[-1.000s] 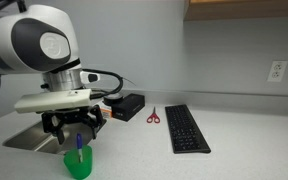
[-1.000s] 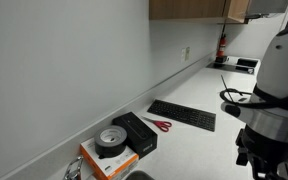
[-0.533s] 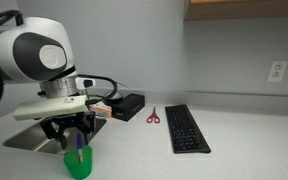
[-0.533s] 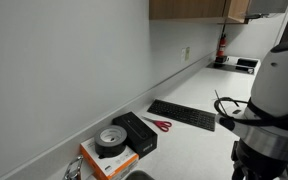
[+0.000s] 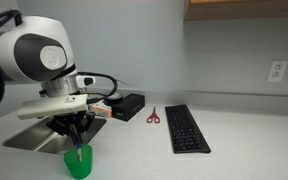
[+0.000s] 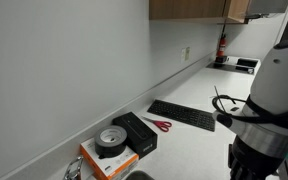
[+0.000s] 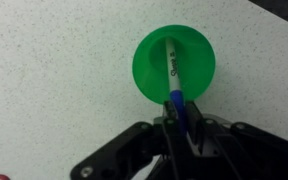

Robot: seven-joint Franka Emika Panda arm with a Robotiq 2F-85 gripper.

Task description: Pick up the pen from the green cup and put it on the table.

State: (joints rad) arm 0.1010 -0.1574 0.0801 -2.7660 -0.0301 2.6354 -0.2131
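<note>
The pen [image 5: 79, 152] is still standing inside the cup's rim. My gripper needs to go up higher, move toward the keyboard and go down to the bare tabletop beside the cup.
The green cup [image 7: 149, 62] stands upright on the pale table [image 7: 44, 70], directly under the wrist camera. The pen [image 7: 171, 65] stands in it, pale part down inside and blue end sticking up over the rim. My gripper [image 7: 181, 115] is shut on that blue upper end, one finger on each side. In an exterior view the green cup [image 5: 78, 164] sits near the front edge with the gripper [image 5: 78, 138] straight above it, and the pen [image 5: 79, 152] shows just between them. In an exterior view the gripper [image 6: 246, 165] is at the lower right; cup and pen are out of frame.
A steel sink [image 5: 24, 140] lies just behind the cup. Along the wall are a black box [image 5: 127, 106], red-handled scissors [image 5: 152, 116] and a black keyboard [image 5: 187, 128]. A tape roll [image 6: 111, 141] rests on an orange box [image 6: 102, 161].
The jaws went from open around the pen's top to shut on it. The arm dropped slightly toward the cup a second ago, then held still.
</note>
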